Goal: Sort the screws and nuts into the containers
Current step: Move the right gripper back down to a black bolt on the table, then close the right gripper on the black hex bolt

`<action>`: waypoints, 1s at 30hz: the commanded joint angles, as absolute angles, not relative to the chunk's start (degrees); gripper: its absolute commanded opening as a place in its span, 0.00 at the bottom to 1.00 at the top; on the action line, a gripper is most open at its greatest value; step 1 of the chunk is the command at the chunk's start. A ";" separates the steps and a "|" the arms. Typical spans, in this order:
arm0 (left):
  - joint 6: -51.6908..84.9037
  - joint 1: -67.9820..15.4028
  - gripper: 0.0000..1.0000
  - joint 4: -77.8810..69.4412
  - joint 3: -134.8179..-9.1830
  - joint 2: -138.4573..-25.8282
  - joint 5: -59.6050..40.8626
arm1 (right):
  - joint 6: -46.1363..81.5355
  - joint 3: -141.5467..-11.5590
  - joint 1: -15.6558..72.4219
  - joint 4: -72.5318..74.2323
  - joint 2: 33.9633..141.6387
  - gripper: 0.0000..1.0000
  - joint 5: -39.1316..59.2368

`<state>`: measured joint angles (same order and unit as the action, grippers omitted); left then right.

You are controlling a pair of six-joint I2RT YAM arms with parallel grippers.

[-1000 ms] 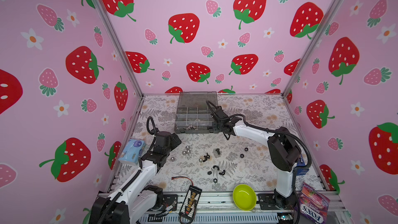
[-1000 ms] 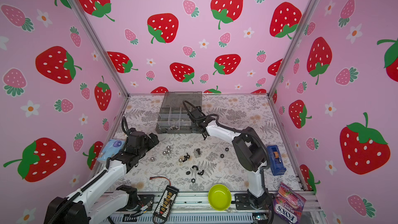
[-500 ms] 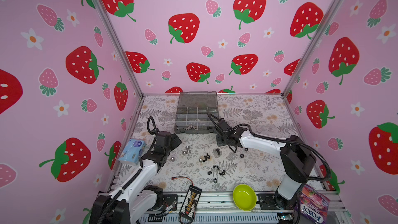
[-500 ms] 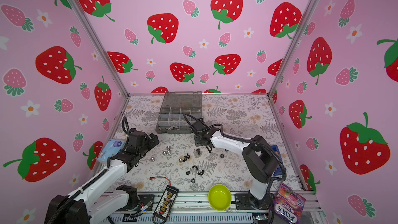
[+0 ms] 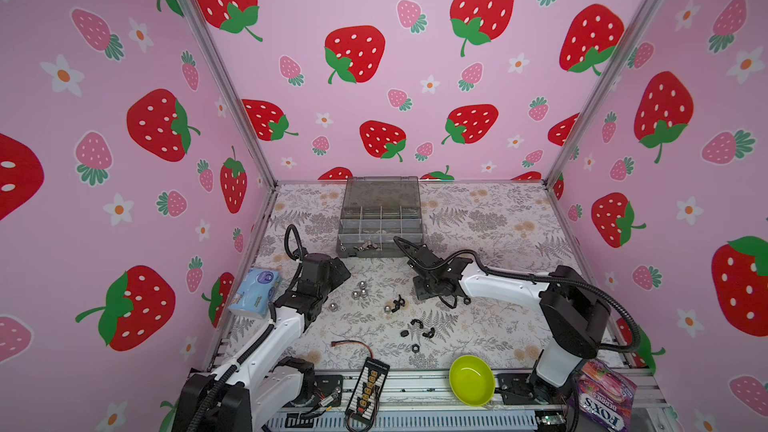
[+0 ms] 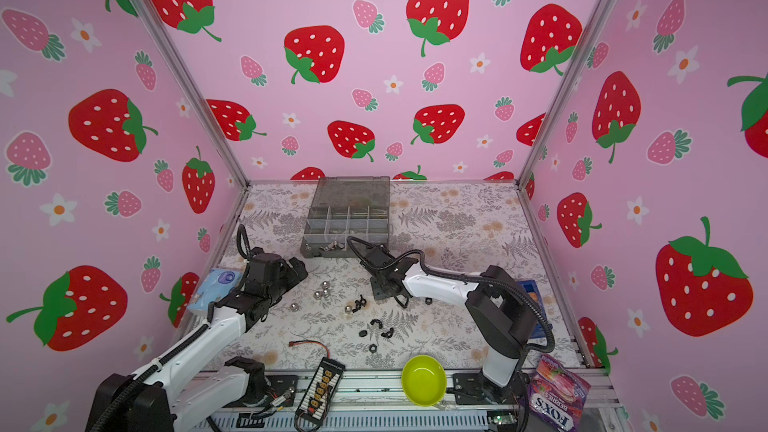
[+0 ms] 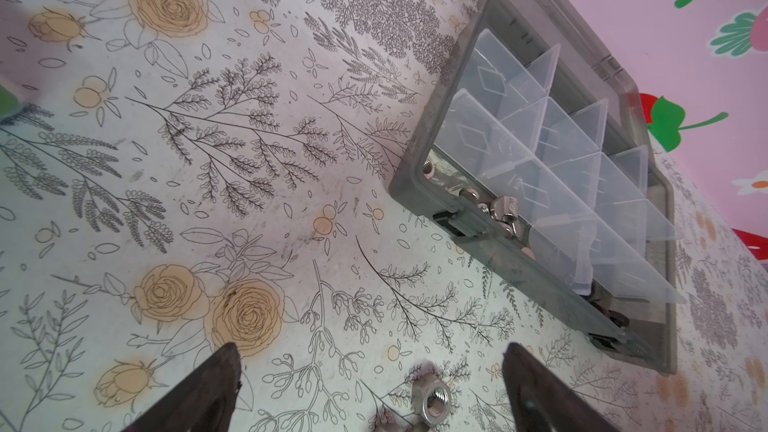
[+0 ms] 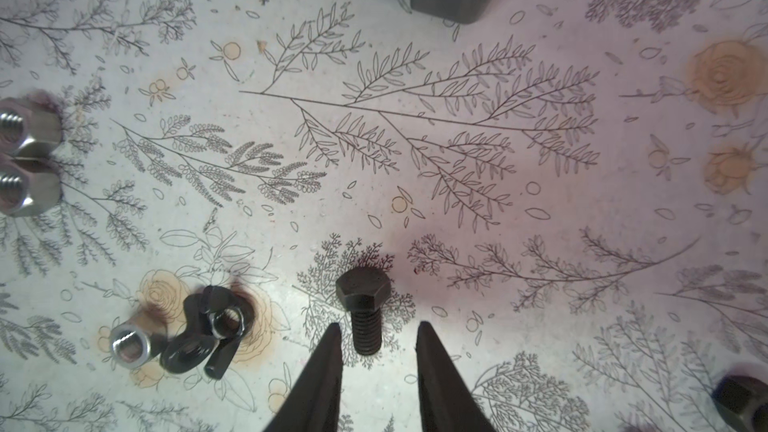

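Note:
The black screw's stem shows between the open fingers, so my right gripper next needs to go down toward the mat and close on the stem [image 8: 366,326] beside the head.
My right gripper [image 8: 378,326] stands open low over the mat, its fingertips either side of the shank end of a black screw [image 8: 362,297], with a gap on both sides. In both top views it [image 5: 426,289] is just in front of the smoky-grey containers box [image 5: 380,250], whose lid is up. Silver nuts [image 7: 503,209] lie in the box's front compartment. My left gripper [image 7: 370,347] is wide open above a silver nut [image 7: 434,401]. More silver nuts [image 5: 360,290] and black nuts [image 5: 415,323] are scattered mid-mat.
A lime-green bowl [image 5: 471,380] sits at the front edge, with a black charger board [image 5: 368,384] and red-and-black wire [image 5: 349,344] beside it. A blue tissue pack [image 5: 255,292] lies left; a candy bag [image 5: 602,401] lies front right.
My right gripper has come away from the box's front right corner, forward and down to the mat over the black screw. The left arm has not moved.

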<state>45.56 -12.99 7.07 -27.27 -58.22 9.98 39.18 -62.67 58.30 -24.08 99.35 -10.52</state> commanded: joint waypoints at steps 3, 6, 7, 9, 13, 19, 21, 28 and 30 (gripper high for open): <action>46.49 -12.71 0.99 7.17 -29.01 -57.24 10.80 | 39.31 -63.03 58.89 -24.83 101.34 0.33 -9.42; 46.58 -12.74 0.99 7.13 -28.92 -57.38 10.80 | 39.13 -63.09 59.08 -24.75 101.86 0.32 -8.97; 46.56 -12.69 0.99 7.14 -28.92 -57.43 10.76 | 39.03 -63.08 59.24 -24.71 102.09 0.32 -8.88; 46.58 -12.72 0.99 7.12 -28.96 -57.63 10.76 | 38.81 -63.10 59.33 -24.59 102.59 0.32 -8.58; 46.50 -12.74 0.99 7.10 -28.83 -57.53 10.81 | 38.56 -63.19 59.41 -24.25 103.82 0.30 -8.09; 46.54 -12.73 0.99 7.04 -28.65 -57.50 10.92 | 38.41 -63.87 59.41 -24.20 105.98 0.28 -9.39; 46.42 -12.71 0.99 7.03 -28.66 -57.55 10.95 | 38.28 -64.14 59.41 -24.08 106.70 0.27 -9.57; 46.37 -12.74 0.99 7.20 -28.48 -57.34 11.16 | 37.80 -64.27 59.45 -24.18 108.18 0.19 -9.76; 46.33 -12.72 0.99 7.17 -28.43 -57.30 11.14 | 37.68 -64.33 59.41 -24.26 108.20 0.15 -9.91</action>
<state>45.74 -12.99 7.09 -27.27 -58.00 10.02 37.65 -64.34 59.02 -22.79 106.02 -9.58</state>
